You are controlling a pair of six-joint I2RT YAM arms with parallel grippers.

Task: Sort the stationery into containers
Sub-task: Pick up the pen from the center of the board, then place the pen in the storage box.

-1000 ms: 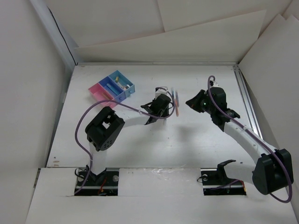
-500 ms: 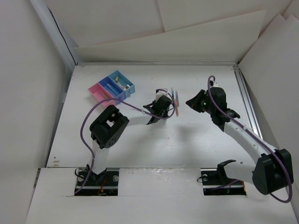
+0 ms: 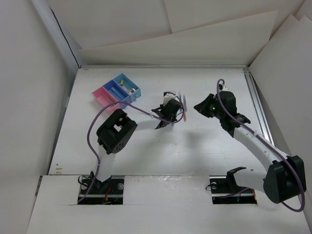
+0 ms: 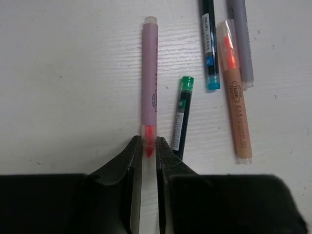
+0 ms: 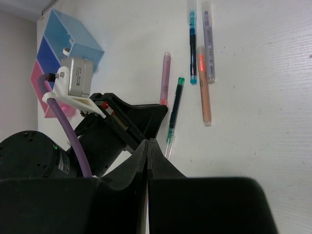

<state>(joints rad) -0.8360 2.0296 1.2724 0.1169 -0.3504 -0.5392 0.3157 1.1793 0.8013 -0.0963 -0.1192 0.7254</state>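
Raised sides ring the pink container point(image 3: 104, 97), so the left gripper needs to lift, carry the pink pen over to the left in the top view and release it inside.
Several pens lie side by side on the white table. In the left wrist view they are a pink pen point(image 4: 149, 78), a green-capped pen point(image 4: 181, 117), a dark pen with a blue tip point(image 4: 208, 44), an orange pen point(image 4: 235, 92) and a grey pen point(image 4: 241, 39). My left gripper point(image 4: 148, 141) is shut on the clear, red-tipped near end of the pink pen, which lies on the table. My right gripper point(image 5: 147, 142) is shut and empty, above the table to the right of the pens point(image 3: 184, 107). The joined containers, one pink point(image 3: 101, 96) and the others blue point(image 3: 127, 85), stand at the back left.
The blue bins hold a few small pieces. White walls enclose the table at the back and both sides, and a metal rail point(image 3: 257, 105) runs along the right edge. The left arm's purple cable point(image 3: 97, 119) loops over the table's left half.
The left arm's elbow has shifted right and forward, and its gripper has edged toward the pens. The right arm has not moved.
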